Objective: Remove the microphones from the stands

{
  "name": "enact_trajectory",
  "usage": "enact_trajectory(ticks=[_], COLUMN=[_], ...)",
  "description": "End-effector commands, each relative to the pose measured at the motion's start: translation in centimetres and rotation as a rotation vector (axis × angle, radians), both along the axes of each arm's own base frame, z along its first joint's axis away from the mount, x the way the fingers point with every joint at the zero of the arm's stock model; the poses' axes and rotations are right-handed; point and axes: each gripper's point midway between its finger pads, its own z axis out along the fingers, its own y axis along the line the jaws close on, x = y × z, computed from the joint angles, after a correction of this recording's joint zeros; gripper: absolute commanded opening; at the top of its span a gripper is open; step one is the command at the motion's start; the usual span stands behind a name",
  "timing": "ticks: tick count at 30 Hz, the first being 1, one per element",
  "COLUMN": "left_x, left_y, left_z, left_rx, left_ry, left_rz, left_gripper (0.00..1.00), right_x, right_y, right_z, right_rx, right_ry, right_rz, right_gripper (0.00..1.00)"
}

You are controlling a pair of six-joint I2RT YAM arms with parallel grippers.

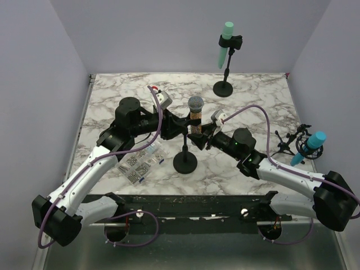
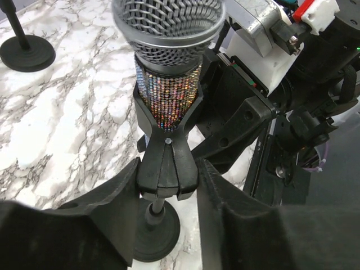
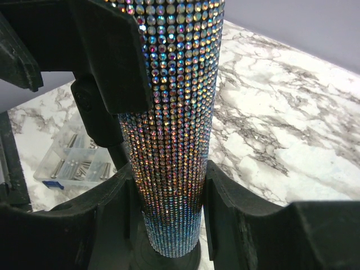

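Open marble lies below my right gripper and to its right in the top view. I should pull the microphone off the stand's clip next, lower it flat and let go of it with that gripper.
The microphone (image 1: pixel 195 110) has a silver mesh head and a rhinestone body. It stands upright in the black clip (image 2: pixel 167 169) of the stand, whose round base (image 1: pixel 185 163) rests on the marble table. My left gripper (image 1: pixel 179 127) reaches in from the left, and in the left wrist view (image 2: pixel 167 191) its fingers press both sides of the clip's lower part. My right gripper (image 1: pixel 202 135) comes from the right. In the right wrist view (image 3: pixel 169 194) its fingers close on the lower rhinestone body (image 3: pixel 171 140).
A teal microphone (image 1: pixel 226 44) stands on a second stand (image 1: pixel 223 89) at the back. Another teal microphone (image 1: pixel 311 146) sits on a small tripod at the right edge. A clear box of screws (image 1: pixel 140 161) lies left of the stand base.
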Motion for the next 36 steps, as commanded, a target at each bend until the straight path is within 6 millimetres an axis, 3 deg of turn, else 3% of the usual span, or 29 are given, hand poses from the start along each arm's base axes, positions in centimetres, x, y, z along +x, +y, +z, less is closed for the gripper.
enact_trajectory(ticks=[1, 4, 5, 15, 24, 26, 30, 36], left_x=[0.5, 0.6, 0.7, 0.8, 0.2, 0.1, 0.0, -0.1], left_y=[-0.1, 0.0, 0.1, 0.4, 0.2, 0.2, 0.2, 0.2], left_z=[1.0, 1.0, 0.9, 0.3, 0.4, 0.3, 0.3, 0.3], left_rx=[0.003, 0.011, 0.013, 0.027, 0.022, 0.023, 0.028, 0.031], left_ry=[-0.02, -0.024, -0.025, -0.028, -0.038, -0.041, -0.043, -0.043], left_rz=[0.015, 0.019, 0.028, 0.05, 0.034, 0.036, 0.034, 0.031], left_gripper=[0.27, 0.03, 0.0, 0.0, 0.0, 0.0, 0.0, 0.0], right_x=[-0.5, -0.4, -0.3, 1.6, 2.2, 3.0, 4.7, 6.1], right_y=[0.2, 0.0, -0.1, -3.3, -3.7, -4.9, -9.4, -14.1], right_z=[1.3, 1.4, 1.4, 3.2, 4.2, 4.0, 3.2, -1.0], right_rx=[0.042, 0.043, 0.046, 0.141, 0.149, 0.161, 0.205, 0.098], right_ry=[-0.02, -0.023, -0.022, -0.035, -0.051, -0.03, 0.023, 0.121], right_rz=[0.011, -0.003, -0.01, -0.224, -0.263, -0.344, -0.611, -0.925], right_gripper=[0.01, 0.01, 0.01, 0.01, 0.01, 0.01, 0.01, 0.01])
